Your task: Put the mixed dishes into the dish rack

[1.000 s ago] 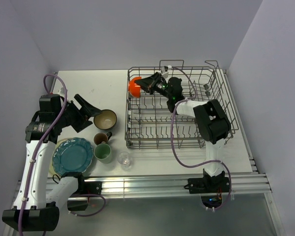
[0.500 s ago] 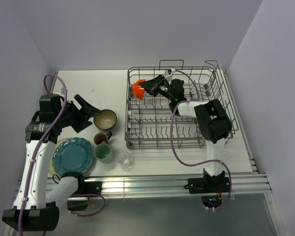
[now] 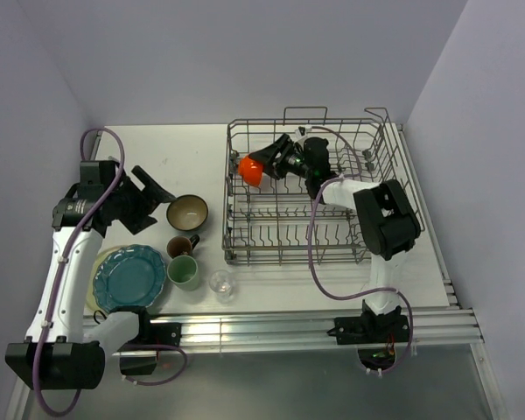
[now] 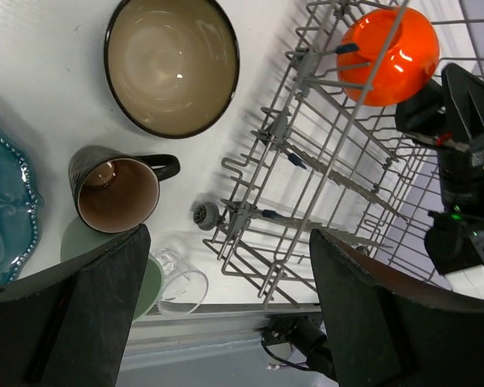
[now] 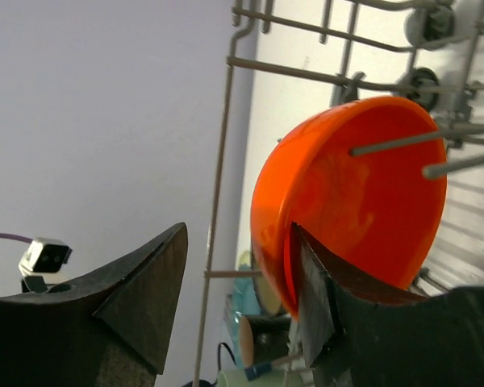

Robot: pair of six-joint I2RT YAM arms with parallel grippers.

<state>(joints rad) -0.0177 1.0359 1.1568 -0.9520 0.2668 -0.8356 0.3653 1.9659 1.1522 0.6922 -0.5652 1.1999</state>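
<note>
The left gripper, still open, should go down onto the brown bowl's rim with its fingers on both sides of that rim, because the brown bowl's rim stands clear on the side away from the rack.
The orange bowl (image 3: 250,168) stands tilted on edge among the tines at the far left of the dish rack (image 3: 231,229); it also shows in the left wrist view (image 4: 385,55) and the right wrist view (image 5: 355,201). My right gripper (image 3: 267,159) is open: one finger lies against the bowl's inside by the rim, the other stands well apart from it (image 5: 238,282). My left gripper (image 3: 157,197) is open and empty above the table, left of the brown bowl with a dark rim.
Left of the rack stand the dark brown mug (image 3: 180,246), the pale green mug (image 3: 184,272), the small clear glass (image 3: 220,283) and the teal scalloped plate (image 3: 129,277), which lies on the cream plate (image 3: 94,300). Purple cables hang by both arms.
The orange bowl has moved a little right and down into the rack with my right gripper. My left arm has shifted back and slightly left.
</note>
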